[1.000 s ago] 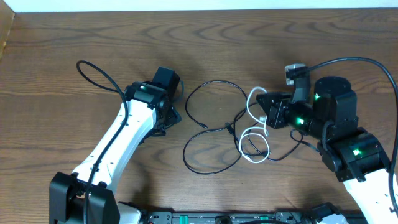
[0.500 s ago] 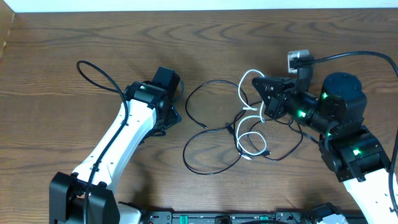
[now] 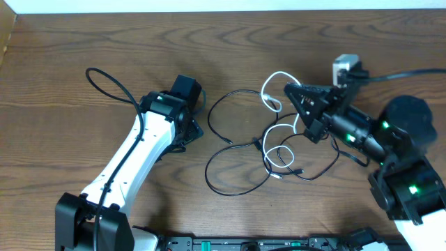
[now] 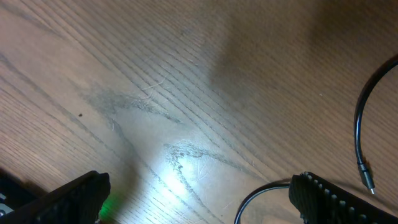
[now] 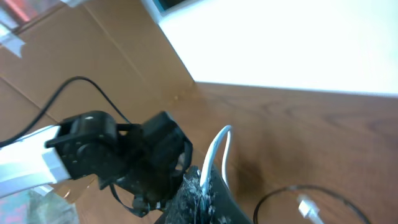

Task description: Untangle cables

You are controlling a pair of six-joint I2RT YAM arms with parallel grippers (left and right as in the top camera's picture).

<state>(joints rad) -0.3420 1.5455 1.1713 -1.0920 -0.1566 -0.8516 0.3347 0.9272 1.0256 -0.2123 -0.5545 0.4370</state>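
My right gripper moves to the right in the overhead view, then down, and releases the white cable beside the tangle next, since it still crosses black loops.
Thin black cables (image 3: 237,150) lie looped in the middle of the table, tangled with a short white cable (image 3: 275,87). My right gripper (image 3: 293,90) is shut on the white cable and holds its upper loop lifted off the table; the lower white loops (image 3: 279,157) still lie among the black ones. In the right wrist view the white cable (image 5: 214,158) runs up from between my closed fingers (image 5: 202,186), and its white plug (image 5: 308,206) shows at the lower right. My left gripper (image 3: 189,129) is open just above bare wood, left of the tangle. A black cable end (image 4: 367,177) lies by its right finger.
A thick black arm wire (image 3: 111,87) loops at the left of the table. Another arm wire (image 3: 397,70) arcs over the right arm. The table's far edge (image 3: 223,10) runs along the top. A cardboard wall (image 5: 74,56) shows in the right wrist view.
My right gripper has risen and moved toward the far edge, pulling the white cable's upper loop up and away from the tangle. The left arm has not moved.
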